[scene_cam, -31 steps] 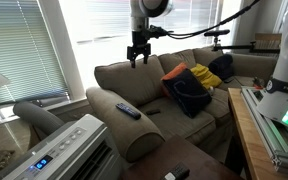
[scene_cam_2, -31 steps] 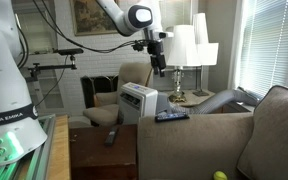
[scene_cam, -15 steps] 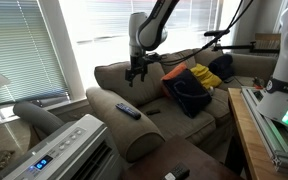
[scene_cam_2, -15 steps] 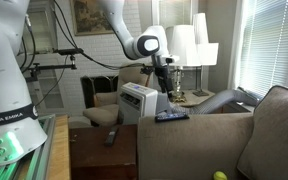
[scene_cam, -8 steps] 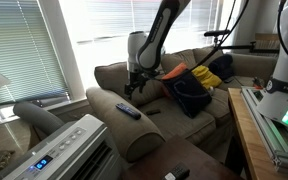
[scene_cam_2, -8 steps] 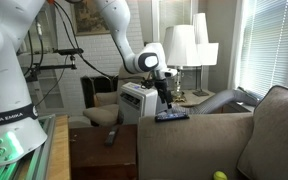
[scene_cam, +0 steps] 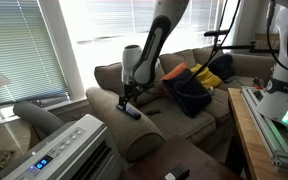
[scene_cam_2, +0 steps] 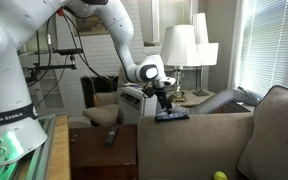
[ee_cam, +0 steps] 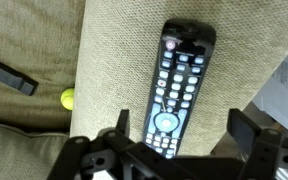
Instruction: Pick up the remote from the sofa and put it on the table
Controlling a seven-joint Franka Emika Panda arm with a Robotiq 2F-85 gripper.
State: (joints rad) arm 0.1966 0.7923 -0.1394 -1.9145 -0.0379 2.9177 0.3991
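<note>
My gripper comes down onto the slim black remote near its round button ring (scene_cam: 128,109) (ee_cam: 166,122) next and closes.
The slim black remote (scene_cam: 130,110) lies on the top of the taupe sofa's near arm (scene_cam: 136,135), also seen in an exterior view (scene_cam_2: 172,115). My gripper (scene_cam: 124,99) hangs just above it, also visible in the exterior view from the table side (scene_cam_2: 168,103). In the wrist view the remote (ee_cam: 176,80) lies face up on the sofa fabric (ee_cam: 114,50). The gripper (ee_cam: 184,126) is open, with one finger on each side of the remote's lower end and no contact visible. The dark brown table (scene_cam_2: 96,152) stands beside the sofa arm and also shows in an exterior view (scene_cam: 184,158).
A stubby black object (scene_cam_2: 112,137) lies on the table. A white appliance (scene_cam: 69,150) stands close beside the sofa arm. Orange, navy and yellow pillows (scene_cam: 191,88) sit on the sofa. A yellow-green ball (ee_cam: 69,98) lies on the seat. A bench with green-lit equipment (scene_cam: 274,125) is nearby.
The arm has lowered the open gripper from high above the sofa back down to the sofa arm, just over the remote. The remote has not moved.
</note>
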